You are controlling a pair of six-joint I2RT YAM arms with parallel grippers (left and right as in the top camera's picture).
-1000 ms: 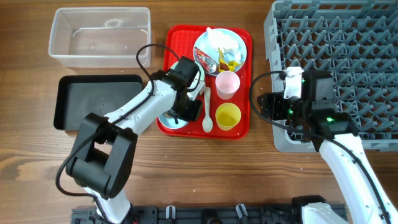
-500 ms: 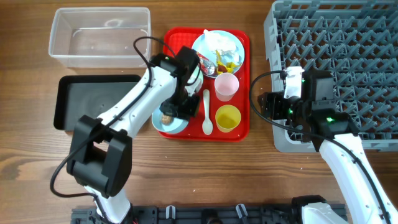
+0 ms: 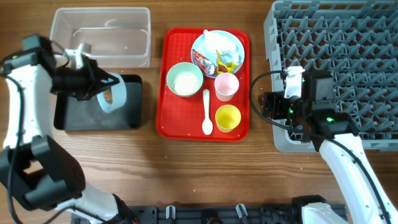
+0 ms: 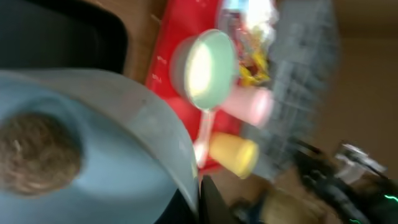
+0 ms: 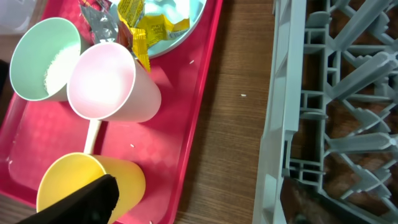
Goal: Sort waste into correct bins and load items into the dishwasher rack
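Observation:
I will tip my left gripper further to empty the brown lump into the black tray, then level the bowl down onto bare red beside the spoon.
My left gripper is shut on the rim of a pale blue bowl and holds it tilted over the black tray. In the left wrist view the bowl holds the brown food lump. On the red tray stand a mint bowl of rice grains, a pink cup, a yellow cup, a white spoon and the blue plate with wrappers. My right gripper is open and empty between the tray and the rack.
The clear tub stands behind the black tray. The right wrist view shows the open fingers over bare wood, with the yellow cup and pink cup to the left and the rack wall to the right.
My left gripper lifted the pale blue bowl with the brown lump off the red tray and carried it left over the black tray, uncovering the mint rice bowl. The right arm has not moved.

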